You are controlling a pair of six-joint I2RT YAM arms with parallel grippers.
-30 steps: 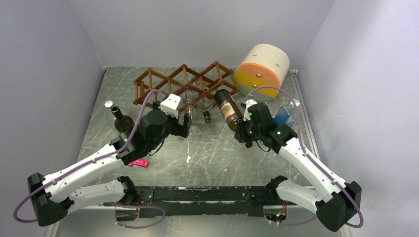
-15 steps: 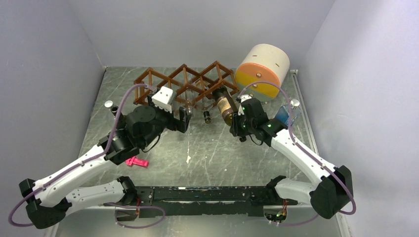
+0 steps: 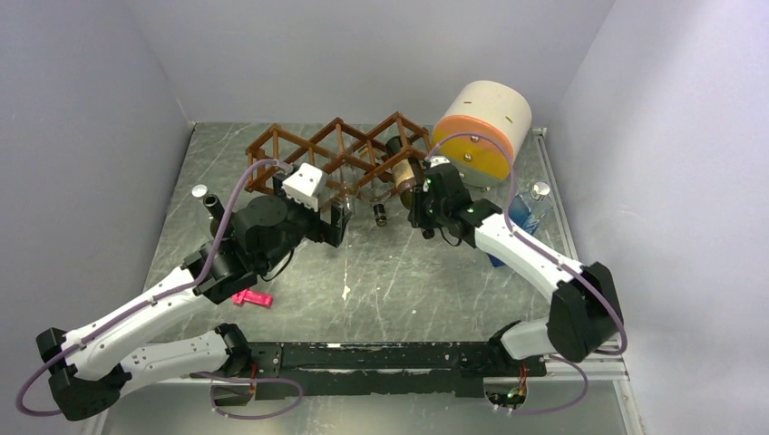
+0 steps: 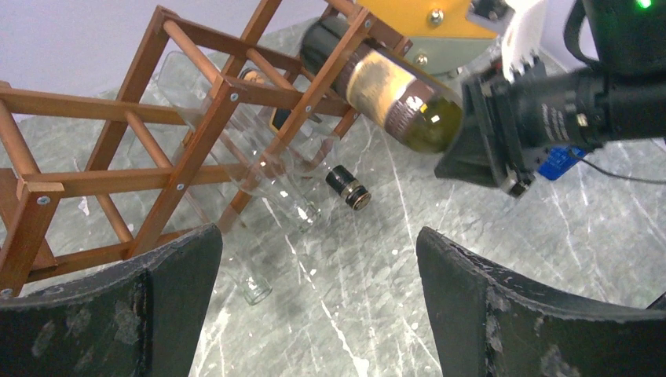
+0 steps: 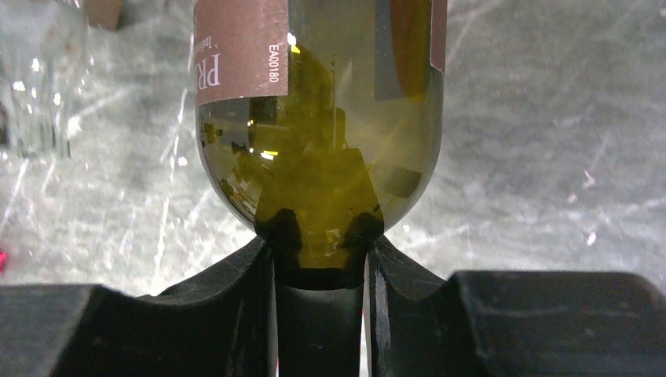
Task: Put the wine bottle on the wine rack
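Next, my right gripper pushes outward toward the wine rack [image 3: 308,149] and slides the wine bottle deeper into its cell, since the bottle's label and shoulder still stick out.
The wine rack [image 3: 308,149] is a reddish-brown lattice at the back of the table; it also shows in the left wrist view [image 4: 196,118]. The wine bottle [image 3: 403,172], dark green with a brown label, lies tilted with its base end in the rack's right cell [image 4: 393,90]. My right gripper [image 3: 421,193] is shut on the bottle's neck [image 5: 318,243], with the bottle's shoulder just beyond the fingertips [image 5: 314,118]. My left gripper [image 3: 340,217] is open and empty in front of the rack, over bare table [image 4: 318,259].
Clear glass bottles [image 4: 267,157] lie in the rack's lower cells, and a dark capped neck [image 4: 348,187] sticks out. A cream, orange and yellow cylinder [image 3: 481,127] stands right of the rack. A blue bottle [image 3: 526,210] is at the right, a dark bottle [image 3: 213,204] at the left, a pink object [image 3: 251,297] near the left arm.
My right gripper has carried the wine bottle back and left, so its base end now sits in the rack's right cell. My left arm shifted slightly left, gripper still open.
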